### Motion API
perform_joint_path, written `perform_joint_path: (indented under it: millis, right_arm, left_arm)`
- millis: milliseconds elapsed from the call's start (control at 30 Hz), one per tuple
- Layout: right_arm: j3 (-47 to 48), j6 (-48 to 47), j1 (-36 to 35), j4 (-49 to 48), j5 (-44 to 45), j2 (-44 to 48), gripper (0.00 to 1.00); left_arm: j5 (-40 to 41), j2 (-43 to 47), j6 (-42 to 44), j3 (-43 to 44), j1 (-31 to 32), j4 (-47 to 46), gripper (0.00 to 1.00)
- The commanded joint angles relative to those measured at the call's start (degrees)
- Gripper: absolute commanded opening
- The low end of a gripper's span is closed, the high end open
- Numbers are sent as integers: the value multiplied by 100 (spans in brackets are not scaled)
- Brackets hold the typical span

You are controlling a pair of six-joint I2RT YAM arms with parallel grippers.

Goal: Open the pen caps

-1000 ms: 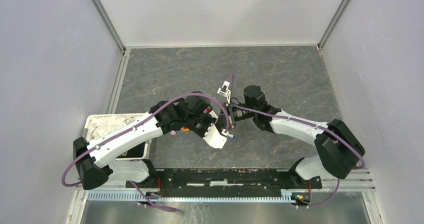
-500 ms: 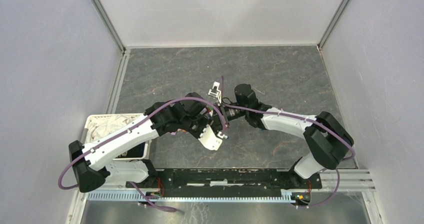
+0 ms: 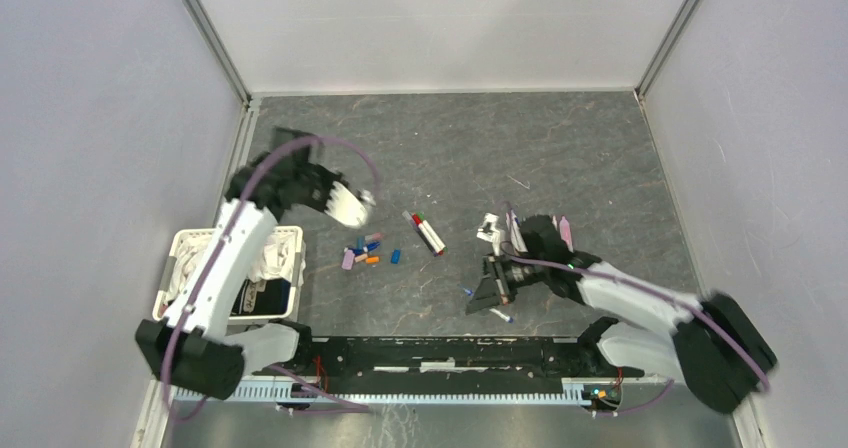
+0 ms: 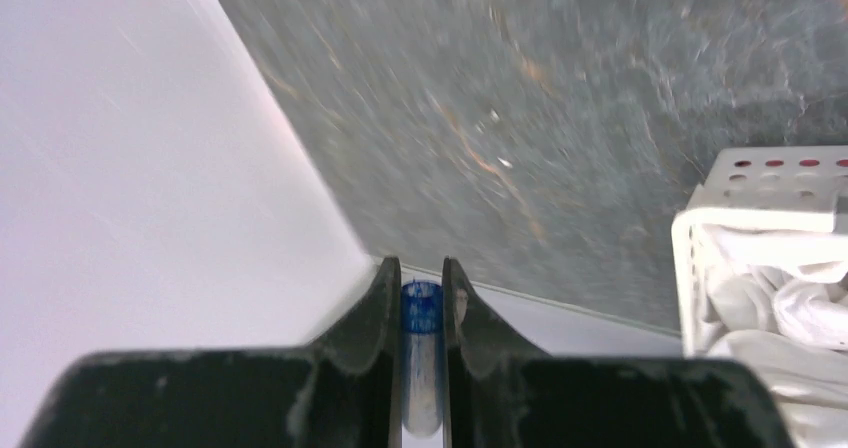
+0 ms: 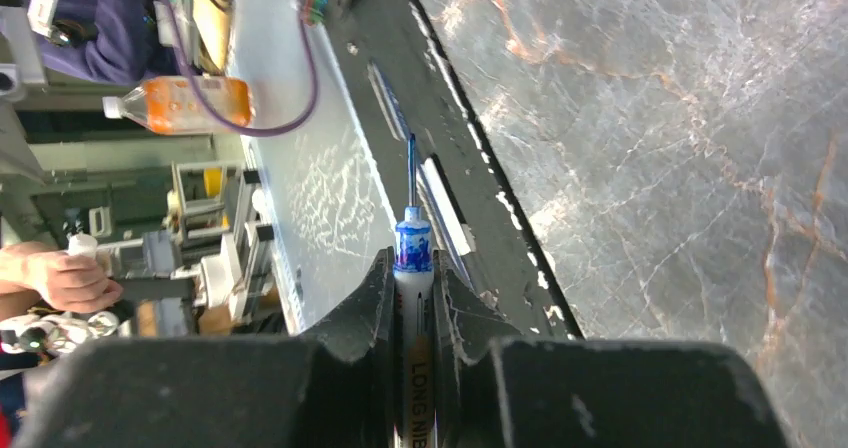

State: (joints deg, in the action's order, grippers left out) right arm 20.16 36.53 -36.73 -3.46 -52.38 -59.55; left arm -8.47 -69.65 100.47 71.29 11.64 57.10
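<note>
The blue pen cap is off its pen. It goes with my left gripper toward the middle of the table next, down over the loose pen caps, and is released.
My left gripper (image 3: pixel 362 201) is raised at the back left, near the left wall. In the left wrist view it (image 4: pixel 421 286) is shut on a blue pen cap (image 4: pixel 421 310), open end facing out. My right gripper (image 3: pixel 491 294) is low near the front rail. In the right wrist view it (image 5: pixel 412 276) is shut on a white-barrelled pen (image 5: pixel 412 298) with its blue nib (image 5: pixel 410 168) bare. Up to three pens (image 3: pixel 427 233) with red, green and dark ends lie mid-table. Loose pen caps (image 3: pixel 366 253) in lilac, orange and blue lie left of them.
A white perforated basket (image 3: pixel 288 234) holding white cloth stands at the front left; it also shows in the left wrist view (image 4: pixel 700 208). The black front rail (image 3: pixel 450 353) runs close under my right gripper. The small blue piece (image 3: pixel 468 292) by that gripper is the end of the pen it holds.
The two grippers were together mid-table and have pulled apart. My left swung to the back left with the blue cap; my right dropped toward the front with the pen. Pens and caps are uncovered.
</note>
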Motion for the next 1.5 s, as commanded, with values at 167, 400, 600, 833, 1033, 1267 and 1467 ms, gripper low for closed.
perform_joint_path:
  millis: [167,400,600,833,1033,1267,1467]
  right_arm:
    - [1070,-361,-99,393,109,-718,0]
    - [1522,-749,95,576,542,-863,0]
    - [1866,-1203,504,1445,3210,-870,0]
    - [1889,-1104,509,1080,4544,-1061,0]
    - [1771,-1145,507,628,5073,-1577,0]
    - [1815,-1265,509,157,5596,-2196,0]
    - [1862,-1462,520,34,5940,-2609,6]
  left_arm:
    - [-77,651,-988,-422,3143,451,2]
    - [-52,-66,-2626,24,3286,224,2]
    - [42,-874,-4244,190,3133,-415,2]
    - [-145,-1843,-5356,133,2238,-1223,3]
    - [-117,-2372,-5727,-267,1790,-1951,7]
    - [21,-2913,-6221,-607,1791,-2608,14]
    - [112,-3084,-6363,-859,1789,-2857,17]
